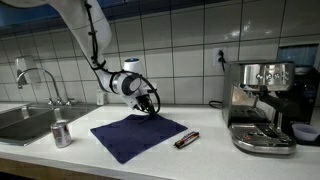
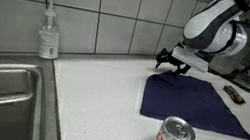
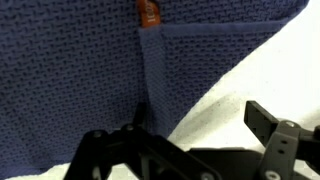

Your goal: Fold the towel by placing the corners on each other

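Note:
I need to keep my gripper low over the towel's far corner next and close its open fingers across the hem by the orange tag (image 1: 150, 115), because the hem runs between them.
The navy blue towel (image 1: 135, 135) lies flat on the white counter, and shows in both exterior views (image 2: 196, 102). My gripper (image 1: 150, 108) hovers low over its far corner (image 1: 148, 114), also seen in an exterior view (image 2: 171, 69). In the wrist view the gripper (image 3: 200, 115) is open. One finger is over the towel's hem (image 3: 150, 80) and the other over the bare counter. The towel's edge runs between them. A small orange tag (image 3: 147, 12) sits on the hem. The other corners (image 1: 186, 127) (image 1: 118, 160) lie flat.
A silver can (image 1: 62, 133) stands beside the towel near the sink (image 1: 20, 122). A dark brown bar (image 1: 187, 139) lies at the towel's other side. An espresso machine (image 1: 262, 105) stands further along. A soap bottle (image 2: 49, 33) is by the wall.

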